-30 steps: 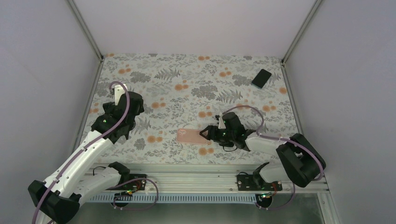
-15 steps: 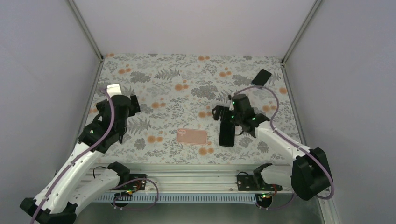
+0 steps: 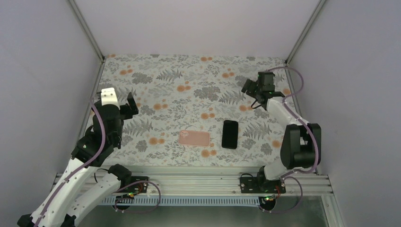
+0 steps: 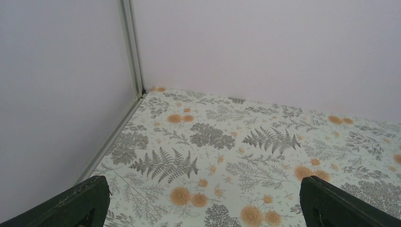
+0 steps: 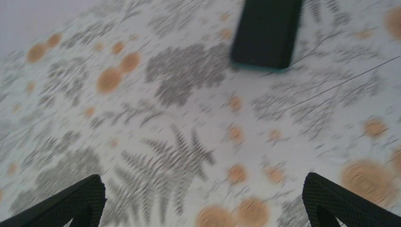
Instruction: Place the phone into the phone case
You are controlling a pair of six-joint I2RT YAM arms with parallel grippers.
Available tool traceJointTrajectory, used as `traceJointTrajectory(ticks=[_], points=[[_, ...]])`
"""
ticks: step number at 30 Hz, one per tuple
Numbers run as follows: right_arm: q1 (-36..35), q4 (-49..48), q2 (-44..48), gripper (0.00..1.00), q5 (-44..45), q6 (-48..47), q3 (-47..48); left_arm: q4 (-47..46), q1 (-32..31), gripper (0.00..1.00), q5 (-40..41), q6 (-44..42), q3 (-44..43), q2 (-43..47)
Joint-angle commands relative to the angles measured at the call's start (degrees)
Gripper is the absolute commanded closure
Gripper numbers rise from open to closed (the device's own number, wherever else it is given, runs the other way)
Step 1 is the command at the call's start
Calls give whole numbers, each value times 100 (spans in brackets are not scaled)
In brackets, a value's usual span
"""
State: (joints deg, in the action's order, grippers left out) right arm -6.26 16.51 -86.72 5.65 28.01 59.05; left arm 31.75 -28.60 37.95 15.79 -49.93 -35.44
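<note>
My right gripper moves outward and down over the phone next and closes on its long sides. The teal-edged phone [image 5: 267, 32] lies flat beyond my open, empty fingers.
A black phone [image 3: 230, 134] lies flat near the table's front middle. Just left of it lies a flat pink slab [image 3: 194, 138]; I cannot tell whether it is a case or a phone. A second dark slab with a teal rim [image 5: 266, 33] lies at the back right, seen only in the right wrist view. My right gripper [image 3: 253, 90] hovers open and empty just short of it [image 5: 203, 203], which hides it from above. My left gripper [image 3: 120, 100] is open and empty over the left side of the table [image 4: 203, 203].
The table is a floral mat [image 3: 189, 90] enclosed by grey walls, with metal corner posts at the back left [image 4: 132, 47] and back right [image 3: 302, 33]. The arm bases and rail [image 3: 198, 182] run along the near edge.
My right gripper let go of the black phone beside the pink slab and swung to the back right corner. My left arm rose a little.
</note>
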Motion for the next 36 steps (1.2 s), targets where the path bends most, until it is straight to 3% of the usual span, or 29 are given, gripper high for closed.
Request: traceJointTrajectory(ticks=[1,11,22,36], points=[[538,-653,-401,1,469,-173,276,-349,39,0,-33,-179,207,80],[1191,-750,-2116,1,1054,-151,1712,-349,52,0,-71,-129,409,-101],[1373,212,-3953,0,908,-408,3856,-318,223,0,-108,-164,402,-313],[1387,630,-5125,2,794,-562,4975,-419,497,0,-775,-305,405,-429]])
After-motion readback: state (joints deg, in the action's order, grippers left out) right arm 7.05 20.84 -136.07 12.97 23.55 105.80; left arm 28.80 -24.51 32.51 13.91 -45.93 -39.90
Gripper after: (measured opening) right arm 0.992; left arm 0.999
